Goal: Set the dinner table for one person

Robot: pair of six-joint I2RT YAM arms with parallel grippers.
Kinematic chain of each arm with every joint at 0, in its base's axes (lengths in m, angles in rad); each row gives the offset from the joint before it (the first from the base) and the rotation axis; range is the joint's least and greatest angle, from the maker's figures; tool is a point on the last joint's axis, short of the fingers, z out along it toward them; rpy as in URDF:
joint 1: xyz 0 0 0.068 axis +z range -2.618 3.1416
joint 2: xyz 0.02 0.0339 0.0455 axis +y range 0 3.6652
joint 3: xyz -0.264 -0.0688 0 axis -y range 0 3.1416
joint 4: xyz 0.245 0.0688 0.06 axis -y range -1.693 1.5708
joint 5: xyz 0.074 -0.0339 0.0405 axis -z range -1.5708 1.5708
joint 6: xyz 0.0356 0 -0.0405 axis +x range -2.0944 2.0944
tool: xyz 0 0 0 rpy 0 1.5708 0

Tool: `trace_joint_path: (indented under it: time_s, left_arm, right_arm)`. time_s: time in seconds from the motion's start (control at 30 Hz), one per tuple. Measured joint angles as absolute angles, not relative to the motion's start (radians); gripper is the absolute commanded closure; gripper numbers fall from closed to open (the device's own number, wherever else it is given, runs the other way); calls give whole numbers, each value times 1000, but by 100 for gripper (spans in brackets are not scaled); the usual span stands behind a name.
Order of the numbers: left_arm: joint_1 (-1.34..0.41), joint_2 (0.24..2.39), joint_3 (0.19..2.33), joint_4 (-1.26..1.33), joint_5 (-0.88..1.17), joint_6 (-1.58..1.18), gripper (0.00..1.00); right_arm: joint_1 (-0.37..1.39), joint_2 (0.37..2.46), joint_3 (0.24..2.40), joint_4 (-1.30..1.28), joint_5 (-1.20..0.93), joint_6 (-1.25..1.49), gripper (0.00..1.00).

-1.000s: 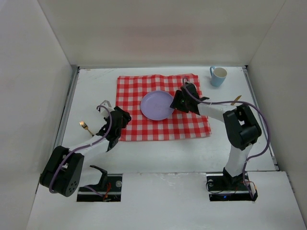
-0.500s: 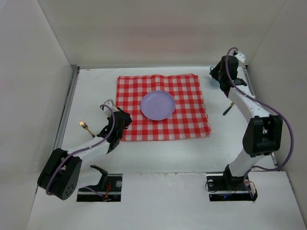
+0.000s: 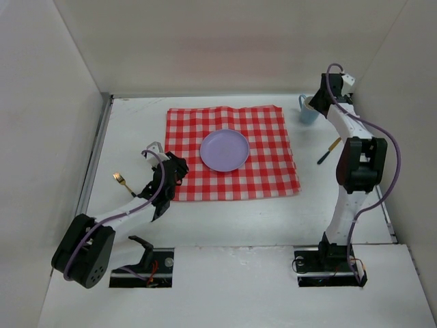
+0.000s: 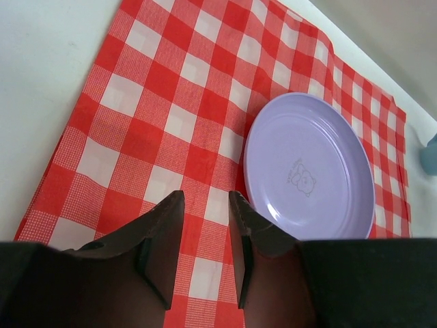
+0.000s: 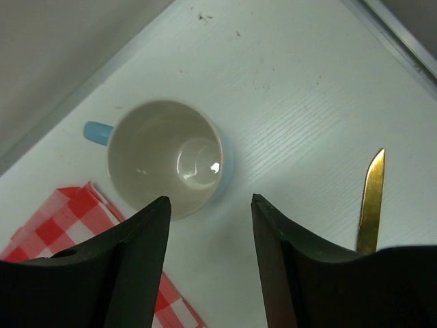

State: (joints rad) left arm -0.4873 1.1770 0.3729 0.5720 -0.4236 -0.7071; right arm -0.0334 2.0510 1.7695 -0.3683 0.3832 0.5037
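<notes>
The mug's opening faces up. My right gripper should move down toward the blue mug (image 5: 167,157), with one finger inside and one outside the mug's rim (image 5: 219,167) opposite the mug's handle.
A purple plate (image 3: 224,150) sits in the middle of a red-and-white checked cloth (image 3: 266,171) on the white dinner table (image 3: 225,219). My left gripper (image 3: 179,166) hovers over the cloth's near left part, jaws a little apart and empty. In the left wrist view (image 4: 206,198) it is just left of the plate (image 4: 311,171). My right gripper (image 3: 315,102) is open and empty above a blue mug (image 3: 307,113) at the far right. In the right wrist view (image 5: 210,199) the mug (image 5: 167,157) stands upright, just ahead of the left finger.
A gold knife with a black handle (image 3: 329,150) lies right of the cloth, and its blade shows in the right wrist view (image 5: 371,201). A gold fork (image 3: 123,182) lies left of my left arm. White walls close in three sides.
My right arm has swung from the plate's right edge out to the far right corner and now hangs over the mug. My left arm has hardly moved.
</notes>
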Motion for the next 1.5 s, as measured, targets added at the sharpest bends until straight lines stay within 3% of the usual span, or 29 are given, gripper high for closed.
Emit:
trace_joint_path:
  time_s: [0.43, 0.53, 0.7, 0.77, 1.1, 1.5]
  left_arm:
    - [-490, 1216, 372, 601, -427, -707, 69]
    - [-490, 1220, 372, 603, -427, -707, 69]
    - [-489, 1228, 372, 604, -427, -707, 69]
    - [-489, 1231, 372, 603, -427, -707, 68]
    - [-496, 1279, 372, 619, -427, -707, 67]
    - [-498, 1283, 372, 625, -427, -708, 65]
  right_arm:
    - [-52, 2181, 1878, -429, 348, 488, 54]
    - [-57, 2207, 1905, -435, 335, 485, 61]
    - [-67, 2226, 1925, -434, 311, 490, 86]
    - [-71, 2226, 1924, -438, 303, 490, 90]
    - [-42, 2067, 1771, -431, 325, 467, 91]
    - [204, 2042, 1822, -427, 292, 427, 91]
